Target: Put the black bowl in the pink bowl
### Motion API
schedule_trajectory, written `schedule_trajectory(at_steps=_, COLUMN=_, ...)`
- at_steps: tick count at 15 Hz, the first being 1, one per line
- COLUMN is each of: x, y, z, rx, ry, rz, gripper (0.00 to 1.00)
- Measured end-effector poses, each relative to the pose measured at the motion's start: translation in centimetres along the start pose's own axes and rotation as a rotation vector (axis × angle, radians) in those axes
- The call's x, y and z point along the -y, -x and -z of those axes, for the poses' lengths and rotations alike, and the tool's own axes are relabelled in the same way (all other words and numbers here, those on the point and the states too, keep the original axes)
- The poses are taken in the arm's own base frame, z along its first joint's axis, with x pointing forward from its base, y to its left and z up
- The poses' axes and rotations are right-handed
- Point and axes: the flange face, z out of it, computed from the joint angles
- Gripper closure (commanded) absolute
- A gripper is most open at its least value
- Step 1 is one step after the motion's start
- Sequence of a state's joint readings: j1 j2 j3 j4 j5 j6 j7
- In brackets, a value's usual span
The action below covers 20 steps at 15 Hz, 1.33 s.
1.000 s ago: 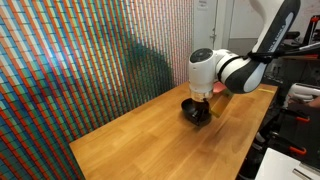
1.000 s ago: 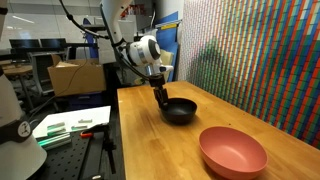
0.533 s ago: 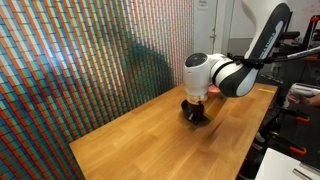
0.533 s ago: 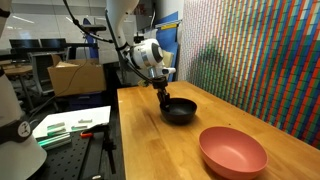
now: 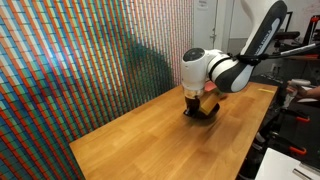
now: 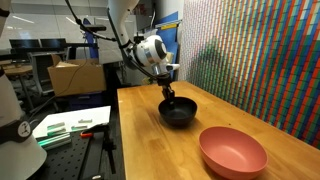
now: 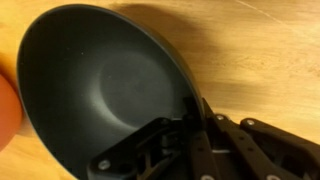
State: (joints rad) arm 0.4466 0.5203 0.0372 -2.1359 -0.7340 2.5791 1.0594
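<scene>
The pink bowl (image 6: 232, 150) is empty and stands next to the black bowl. My gripper will next go up, carry the black bowl over the open middle of the pink bowl, lower it and let go.
The black bowl (image 6: 179, 113) is held just above the wooden table (image 6: 150, 150), glossy and round. It fills the wrist view (image 7: 100, 80). My gripper (image 6: 167, 96) comes down on the bowl's near rim and is shut on it, one finger inside the wall and one outside (image 7: 193, 108). In an exterior view the gripper (image 5: 197, 103) covers most of the black bowl (image 5: 207, 114). The pink bowl (image 6: 232, 150) sits empty nearer the camera, about a bowl's width from the black one. A sliver of the pink bowl (image 7: 5, 108) shows at the wrist view's left edge.
A colourful striped wall (image 6: 260, 60) runs along one side of the table (image 5: 140, 140). Beyond the table's other edge stand a cardboard box (image 6: 75, 77) and a bench with papers (image 6: 70, 125).
The jaws have closed onto the black bowl's rim. The wrist has shifted slightly, and the bowl has nudged a little with it.
</scene>
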Motion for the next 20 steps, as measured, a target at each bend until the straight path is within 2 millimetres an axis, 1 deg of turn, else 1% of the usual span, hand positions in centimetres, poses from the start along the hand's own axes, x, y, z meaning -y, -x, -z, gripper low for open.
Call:
schedule_trajectory(at_steps=3, x=-1.0, y=-0.9, z=0.5, rx=-0.012, ry=0.002, rz=-0.019, gripper=0.97)
schedule_trajectory(at_steps=6, x=-3.5, y=-2.8, z=2.1, rx=-0.037, ry=0.013, rz=-0.051, gripper=0.97)
schedule_trajectory(at_steps=8, x=-6.0, y=-4.3, z=3.6, rx=-0.053, ry=0.035, rz=-0.083, gripper=0.97)
schedule_trajectory(at_steps=10, x=-9.1, y=-5.6, z=4.9, rx=-0.059, ry=0.07, rz=-0.122, gripper=0.97)
schedule_trajectory(at_steps=13, x=-14.1, y=-6.9, z=5.8, rx=-0.048, ry=0.123, rz=-0.194, gripper=0.97)
schedule_trajectory(at_steps=17, x=-20.1, y=-7.3, z=5.3, rx=-0.021, ry=0.179, rz=-0.281, gripper=0.97)
schedule_trajectory(at_steps=20, x=-23.7, y=-7.1, z=4.2, rx=0.001, ry=0.205, rz=-0.33, gripper=0.97)
